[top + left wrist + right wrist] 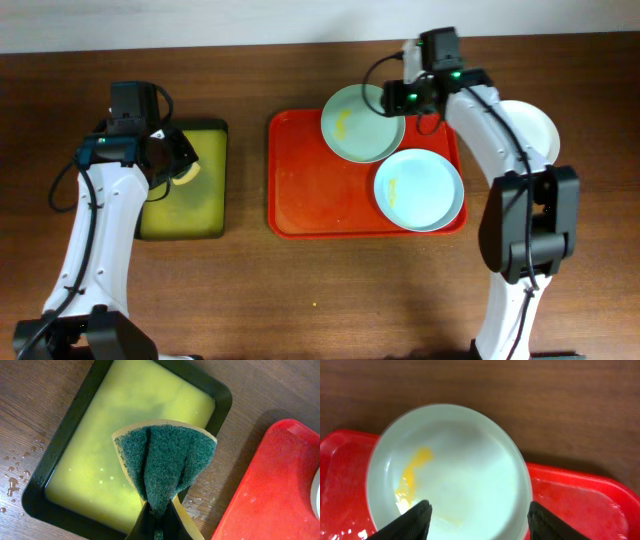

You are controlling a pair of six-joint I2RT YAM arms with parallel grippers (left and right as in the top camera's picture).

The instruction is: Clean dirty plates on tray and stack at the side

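My right gripper will go down and slightly back next, onto the far plate's rim (pixel 403 130) (pixel 526 491) on its own arm's side, because the open fingers are still above the far plate.
The red tray (pixel 310 190) lies mid-table. Two pale plates with yellow smears are on it: one (pixel 360 125) at its far edge, overhanging the rim, and one (pixel 420 190) at its right. A third plate (pixel 535 130) lies on the table to the right, partly hidden by the right arm. My right gripper (pixel 400 98) is open over the far plate (pixel 450 475), a finger on each side (pixel 479 512). My left gripper (pixel 172 160) is shut on a folded green-and-yellow sponge (pixel 162 460) at its fingertips (pixel 160 525), above the sponge tray.
The black-rimmed sponge tray (pixel 215 200) with yellow-green liquid lies left of the red tray, and shows in the left wrist view (pixel 50 470). Water drops lie on the wood (pixel 12 485) beside it. The red tray's corner (pixel 270 490) is close on the right.
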